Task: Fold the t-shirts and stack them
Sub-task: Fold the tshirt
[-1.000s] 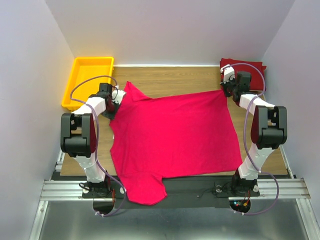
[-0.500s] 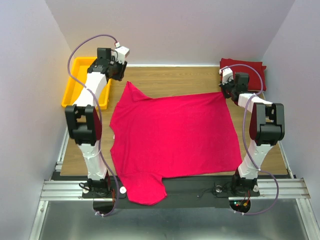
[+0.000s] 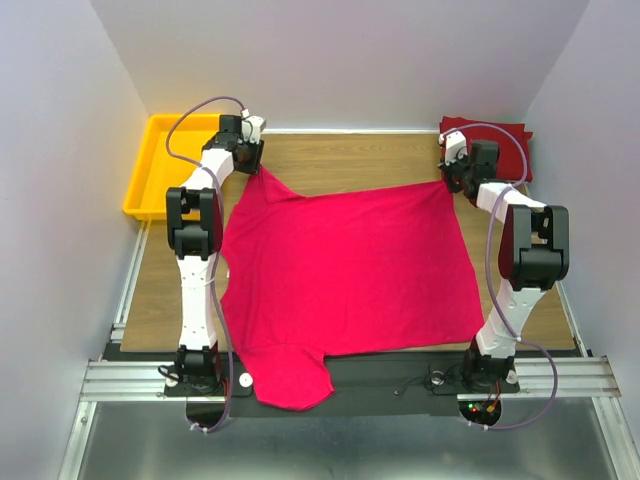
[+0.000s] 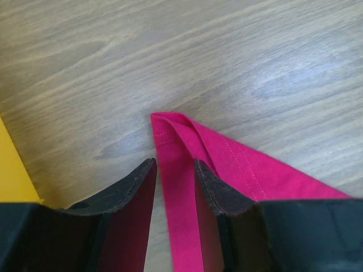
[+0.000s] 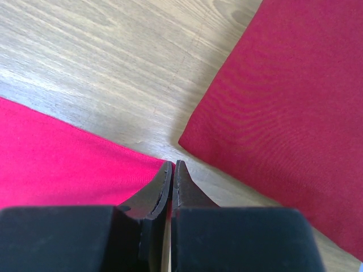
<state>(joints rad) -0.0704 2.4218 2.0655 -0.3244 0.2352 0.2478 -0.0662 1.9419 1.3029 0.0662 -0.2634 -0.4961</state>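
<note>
The pink shirt's sleeve tip (image 3: 263, 170) (image 4: 169, 121) is folded and lies just outward of my open fingers. My left gripper needs to move gently outward onto it next and close on it.
A magenta-pink t-shirt (image 3: 350, 270) lies spread flat across the wooden table. Its far-left sleeve tip (image 4: 170, 127) points toward the back. My left gripper (image 3: 250, 158) (image 4: 174, 167) stands open over that tip, its fingers either side of the folded hem strip, not pinching it. My right gripper (image 3: 450, 180) (image 5: 173, 164) is shut on the pink shirt's far-right corner (image 5: 57, 164). A crimson t-shirt (image 3: 510, 140) (image 5: 283, 102) lies folded at the back right, just beyond the right gripper.
A yellow tray (image 3: 160, 170) (image 4: 8, 175) sits at the back left, close beside the left gripper. The pink shirt's near sleeve (image 3: 290, 380) hangs over the table's front edge between the arm bases. Walls close in both sides.
The left arm let go at the shirt's left side, rose toward the back, and came down over the far-left sleeve tip with its jaws opened. The right gripper kept its hold.
</note>
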